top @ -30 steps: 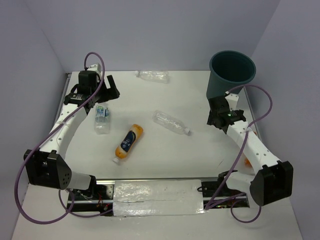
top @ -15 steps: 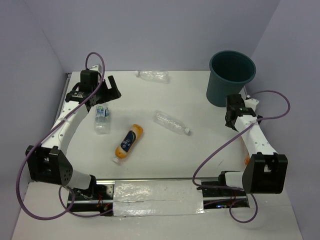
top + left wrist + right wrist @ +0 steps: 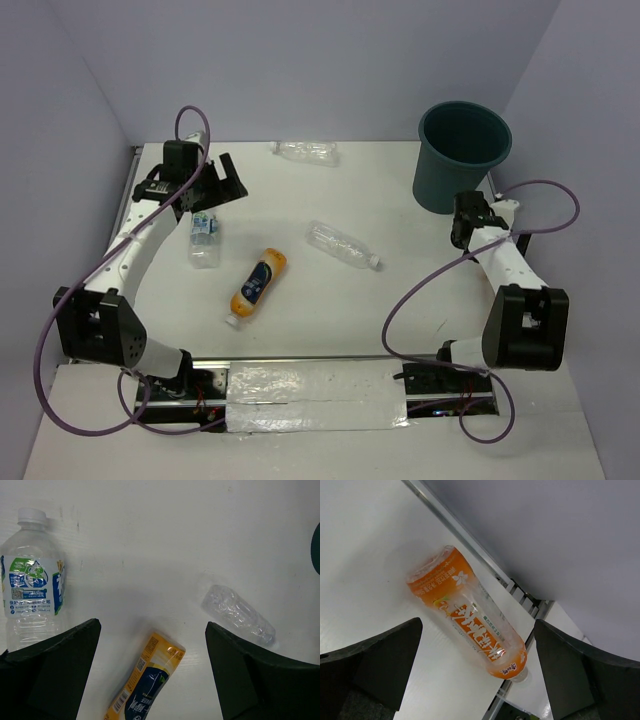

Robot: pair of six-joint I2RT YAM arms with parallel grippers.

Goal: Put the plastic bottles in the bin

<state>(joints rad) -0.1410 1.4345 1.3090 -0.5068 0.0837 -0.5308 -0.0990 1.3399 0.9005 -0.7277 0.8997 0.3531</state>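
Note:
My right gripper lowers onto the orange-label bottle's body (image 3: 470, 614) next and closes across its width. That part of the bottle already lies between my open fingers in the wrist view.
The dark teal bin (image 3: 463, 150) stands at the back right. Four bottles lie on the table: a clear one with a blue-white label (image 3: 203, 237) (image 3: 32, 587), an orange-yellow one with a dark label (image 3: 256, 285) (image 3: 147, 680), a clear one mid-table (image 3: 342, 245) (image 3: 239, 614), and a clear one at the back (image 3: 307, 151). My left gripper (image 3: 218, 185) (image 3: 152, 625) is open and empty above the table, just behind the blue-white bottle. My right gripper (image 3: 462, 232) (image 3: 477, 624) is open and empty, in front of the bin.
A fifth bottle, clear with an orange label (image 3: 470, 617), lies by the table's metal edge rail (image 3: 485, 560) in the right wrist view. Grey walls enclose the table at the back and sides. Purple cables loop from both arms.
My right arm has swung to the right, and its gripper has moved from the bin's near-left side toward the right edge. My left gripper has barely shifted.

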